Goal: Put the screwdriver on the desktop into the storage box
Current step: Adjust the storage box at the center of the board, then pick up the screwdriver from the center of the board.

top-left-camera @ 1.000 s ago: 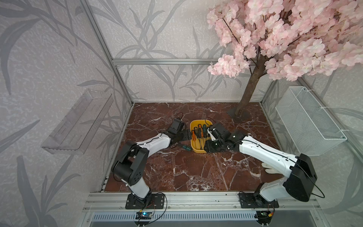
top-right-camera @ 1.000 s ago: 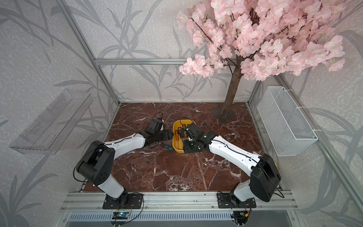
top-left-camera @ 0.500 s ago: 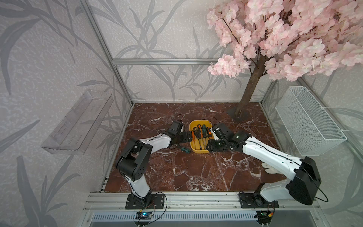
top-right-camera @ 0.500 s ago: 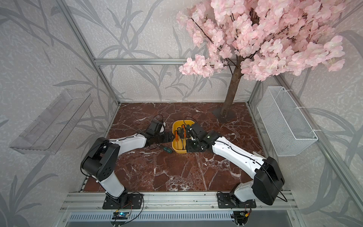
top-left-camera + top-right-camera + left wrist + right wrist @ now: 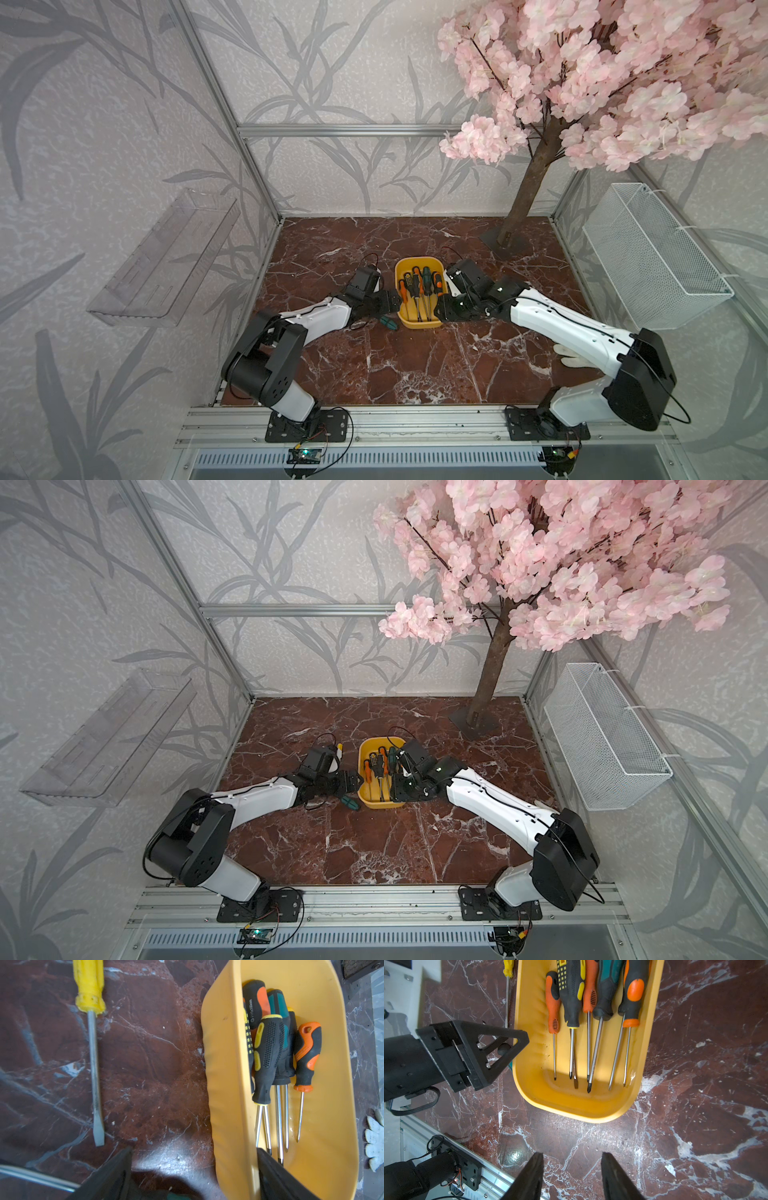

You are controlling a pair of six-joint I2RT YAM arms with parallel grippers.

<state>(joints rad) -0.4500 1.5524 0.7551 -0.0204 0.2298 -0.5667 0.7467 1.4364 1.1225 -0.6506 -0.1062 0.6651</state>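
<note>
Next, my left gripper will draw back off the box's side, then move down onto the screwdriver's teal-and-black handle [image 5: 387, 321] [image 5: 158, 1193], since the open fingers straddle that side instead.
The yellow storage box [image 5: 417, 322] [image 5: 379, 803] stands mid-desktop [image 5: 415, 374] with several screwdrivers lying in it. One green-handled screwdriver [image 5: 389, 322] [image 5: 350, 803] lies on the marble by the box's near left corner. A yellow-handled screwdriver [image 5: 89, 987] [image 5: 508, 966] lies further left. My left gripper [image 5: 194, 1149] [image 5: 384, 301] is wide open and astride the box's left wall [image 5: 226, 1084], one finger inside the box. The green handle shows just beneath it. My right gripper [image 5: 572, 1155] [image 5: 444, 307] hangs open and empty over bare marble beside the box.
A pink blossom tree on a base plate [image 5: 505, 241] stands at the back right. A white wire basket [image 5: 652, 266] hangs on the right wall, a clear shelf [image 5: 166, 257] on the left. A white glove [image 5: 569, 357] lies under my right arm.
My left arm has sunk lower and its jaws opened a little wider at the box's left wall. My right gripper has barely moved.
</note>
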